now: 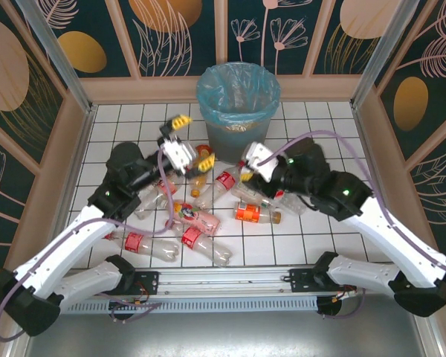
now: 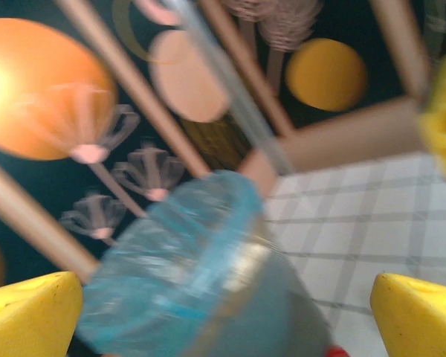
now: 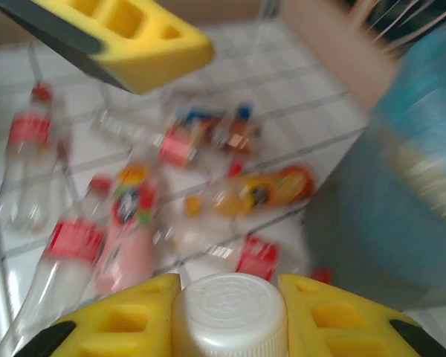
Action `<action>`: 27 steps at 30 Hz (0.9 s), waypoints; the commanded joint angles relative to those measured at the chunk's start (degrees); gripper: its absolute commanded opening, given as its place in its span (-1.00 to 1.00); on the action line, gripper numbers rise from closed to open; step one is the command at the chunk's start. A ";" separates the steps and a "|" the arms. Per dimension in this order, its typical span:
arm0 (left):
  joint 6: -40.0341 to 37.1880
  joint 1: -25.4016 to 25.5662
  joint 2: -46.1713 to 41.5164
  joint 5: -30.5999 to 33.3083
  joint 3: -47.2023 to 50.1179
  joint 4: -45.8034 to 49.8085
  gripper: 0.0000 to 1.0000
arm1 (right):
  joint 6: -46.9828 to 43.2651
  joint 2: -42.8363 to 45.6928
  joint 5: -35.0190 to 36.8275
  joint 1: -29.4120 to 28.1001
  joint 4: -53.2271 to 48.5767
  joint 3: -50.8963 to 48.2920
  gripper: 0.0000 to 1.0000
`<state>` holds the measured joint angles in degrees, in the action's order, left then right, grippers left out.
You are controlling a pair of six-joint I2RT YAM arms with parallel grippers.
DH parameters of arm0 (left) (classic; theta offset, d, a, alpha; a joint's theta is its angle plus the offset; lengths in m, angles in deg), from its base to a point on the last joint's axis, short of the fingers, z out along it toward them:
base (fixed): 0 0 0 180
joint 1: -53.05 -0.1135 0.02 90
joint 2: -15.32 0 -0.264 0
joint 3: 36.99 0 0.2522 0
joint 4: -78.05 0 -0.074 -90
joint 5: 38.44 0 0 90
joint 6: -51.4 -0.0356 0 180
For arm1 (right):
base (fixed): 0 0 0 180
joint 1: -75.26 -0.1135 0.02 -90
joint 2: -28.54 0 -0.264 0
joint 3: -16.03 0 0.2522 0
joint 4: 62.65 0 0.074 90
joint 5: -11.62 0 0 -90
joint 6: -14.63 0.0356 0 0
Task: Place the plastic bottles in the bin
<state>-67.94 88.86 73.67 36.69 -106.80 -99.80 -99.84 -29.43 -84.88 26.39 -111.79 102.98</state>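
The white-capped bottle hangs in front of the bin's side, so next my right gripper should climb and move outward over the bin's opening (image 1: 239, 91) to release it there.
The bin (image 1: 238, 104), grey with a light-blue bag, stands at the back centre. Several plastic bottles lie on the tiles in front of it, among them a pink one (image 1: 201, 219), an orange-labelled one (image 1: 256, 213) and a red-labelled one (image 1: 156, 245). My left gripper (image 1: 191, 137) hangs open left of the bin, and the bin (image 2: 208, 290) shows blurred between its yellow fingertips (image 2: 30, 316). My right gripper (image 1: 247, 171) is shut on a bottle whose white cap (image 3: 229, 312) sits between its fingers. Below it lie the pink bottle (image 3: 130, 230) and an orange bottle (image 3: 253, 190).
Patterned walls with wooden frames (image 1: 223, 85) close in the tiled floor (image 1: 320, 119) on three sides. The bin's wall (image 3: 401, 193) stands close on the right in the right wrist view. The left gripper's yellow finger (image 3: 126, 33) crosses the top of that view.
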 commanded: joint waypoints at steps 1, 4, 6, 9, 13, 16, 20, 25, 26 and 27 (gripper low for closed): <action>13.25 0.18 5.04 18.58 -8.96 -8.01 0.98 | 1.03 0.77 5.70 0.66 11.98 3.42 -1.00; 18.71 0.14 11.33 23.39 -17.88 -3.85 0.97 | 1.00 0.98 11.81 1.41 27.67 2.19 -1.00; 22.04 0.01 14.97 24.71 -22.45 -1.75 0.98 | 1.47 0.16 14.78 2.96 38.40 1.07 -1.00; 32.15 -3.59 18.26 21.07 -26.33 1.39 0.98 | 3.10 -3.68 16.02 6.70 50.81 1.49 -1.00; 39.95 -7.21 19.04 16.52 -25.93 3.19 0.98 | 4.86 -10.60 16.25 10.16 63.02 4.42 -1.00; 39.96 -7.43 17.76 13.31 -22.13 2.42 0.98 | 5.14 -15.82 15.79 11.38 71.44 7.05 -1.00; 38.53 -7.42 15.02 10.53 -16.05 -0.79 0.98 | 6.07 -24.28 13.63 12.84 75.75 13.33 -1.00; 36.16 -7.43 13.49 10.91 -13.72 -1.79 0.98 | 12.38 -33.75 11.49 16.55 75.94 18.11 -1.00; 35.72 -7.45 13.22 11.03 -13.34 -1.96 0.98 | 13.69 -35.17 11.37 17.15 75.83 18.52 -1.00; 35.22 -7.44 12.86 11.26 -12.68 -2.54 0.98 | 15.47 -36.83 10.91 17.21 75.15 19.14 -1.00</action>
<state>-31.27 81.23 88.97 48.82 -120.40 -98.62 -90.09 -63.02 -72.45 42.31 -40.12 119.77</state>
